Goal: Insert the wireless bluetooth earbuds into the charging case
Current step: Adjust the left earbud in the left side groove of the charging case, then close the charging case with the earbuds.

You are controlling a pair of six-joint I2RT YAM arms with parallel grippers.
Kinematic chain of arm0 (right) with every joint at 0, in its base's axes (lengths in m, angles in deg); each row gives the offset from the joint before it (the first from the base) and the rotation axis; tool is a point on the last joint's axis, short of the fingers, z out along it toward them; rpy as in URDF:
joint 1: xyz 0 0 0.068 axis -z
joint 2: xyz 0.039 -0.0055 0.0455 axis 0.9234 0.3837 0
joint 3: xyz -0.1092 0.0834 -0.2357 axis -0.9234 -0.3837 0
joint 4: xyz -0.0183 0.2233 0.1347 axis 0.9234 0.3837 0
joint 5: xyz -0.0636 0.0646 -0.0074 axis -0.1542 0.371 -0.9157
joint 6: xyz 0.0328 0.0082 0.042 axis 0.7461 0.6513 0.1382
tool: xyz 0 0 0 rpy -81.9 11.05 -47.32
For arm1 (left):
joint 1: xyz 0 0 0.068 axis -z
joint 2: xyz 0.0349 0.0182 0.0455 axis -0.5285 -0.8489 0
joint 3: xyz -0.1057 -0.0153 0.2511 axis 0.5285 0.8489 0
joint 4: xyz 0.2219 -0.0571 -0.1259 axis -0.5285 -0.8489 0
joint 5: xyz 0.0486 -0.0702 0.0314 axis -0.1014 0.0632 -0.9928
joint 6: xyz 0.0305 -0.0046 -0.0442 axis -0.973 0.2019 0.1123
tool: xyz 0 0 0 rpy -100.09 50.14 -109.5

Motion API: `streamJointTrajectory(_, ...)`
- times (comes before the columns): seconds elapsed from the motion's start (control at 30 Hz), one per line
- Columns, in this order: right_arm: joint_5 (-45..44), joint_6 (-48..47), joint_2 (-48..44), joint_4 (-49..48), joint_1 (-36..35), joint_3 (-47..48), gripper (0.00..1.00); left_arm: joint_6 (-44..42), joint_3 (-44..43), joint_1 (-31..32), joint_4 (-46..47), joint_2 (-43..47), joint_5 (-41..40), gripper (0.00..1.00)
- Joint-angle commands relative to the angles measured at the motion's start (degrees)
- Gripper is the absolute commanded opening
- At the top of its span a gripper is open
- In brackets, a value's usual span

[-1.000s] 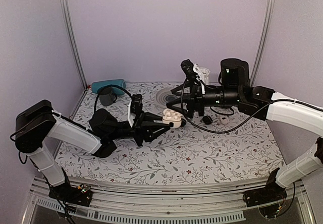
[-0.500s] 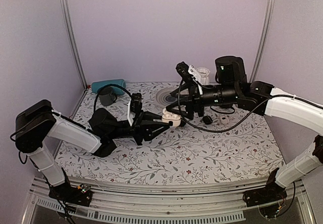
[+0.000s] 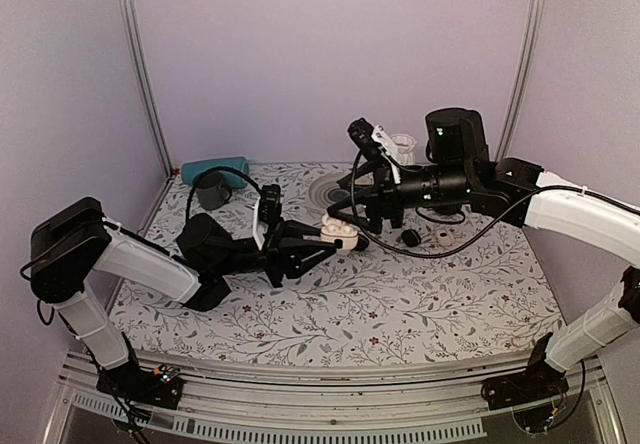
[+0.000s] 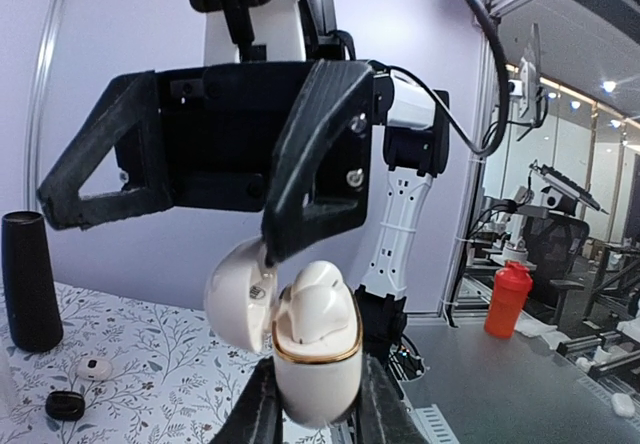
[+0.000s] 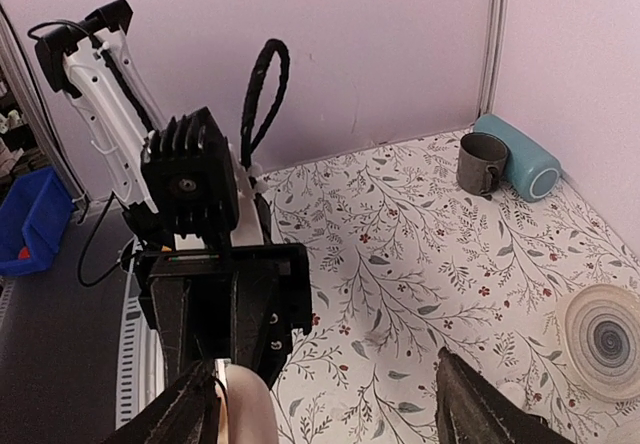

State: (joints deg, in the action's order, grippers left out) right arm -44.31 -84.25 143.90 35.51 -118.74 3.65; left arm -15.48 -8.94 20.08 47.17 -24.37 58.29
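The patterned tabletop is below and earbuds are in the case's wells. I need to shut the case's lid with my right gripper next, and only then tilt my left gripper downward, lower the case [image 3: 340, 231] onto that tabletop and let go of it.
My left gripper [image 3: 328, 238] is shut on the white charging case [image 3: 340, 231] and holds it upright above the table. In the left wrist view the case [image 4: 318, 364] sits between my two fingers [image 4: 262, 414], its flip lid [image 4: 238, 299] swung open to the left, and white earbuds [image 4: 318, 299] sit in its wells. My right gripper [image 3: 352, 212] is open just over the case. One of its black fingertips [image 4: 272, 252] touches the lid. In the right wrist view the right gripper [image 5: 330, 424] is wide open, with the pale lid [image 5: 248, 409] by its left finger.
A black pod [image 3: 410, 236] and a white oval pod [image 3: 443, 236] lie on the table under the right arm. A black cylinder [image 3: 455, 139] and a white vase [image 3: 402, 147] stand at the back. A mug [image 3: 211, 189] and a teal cylinder [image 3: 215, 169] are at the back left, and a plate [image 3: 335, 192] is at the back centre.
My right gripper has barely moved and is still by the case; its fingertip meets the open lid. The left gripper and case have barely moved.
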Motion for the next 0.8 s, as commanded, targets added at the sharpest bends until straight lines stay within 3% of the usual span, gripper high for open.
streamJointTrajectory(0.0,3.6,8.6,-1.9,-7.5,1.5,-0.8,0.75,-3.0,0.9,-0.8,-2.3,1.2,-1.4,0.00)
streamJointTrajectory(0.17,19.8,20.9,-1.3,-16.3,6.9,-4.6,0.75,-5.5,1.5,-0.8,-4.5,2.6,-2.0,0.00)
streamJointTrajectory(0.37,30.2,28.6,1.0,-20.5,8.8,-7.7,0.74,-8.0,1.3,-0.8,-6.8,3.8,-3.4,0.00)
streamJointTrajectory(0.6,36.9,32.4,2.7,-24.3,8.8,-9.3,0.74,-8.6,0.2,-0.8,-8.1,3.3,-6.1,0.00)
streamJointTrajectory(0.77,37.0,32.9,3.3,-24.0,8.8,-9.3,0.73,-9.0,0.6,-0.9,-7.3,3.5,-7.4,0.00)
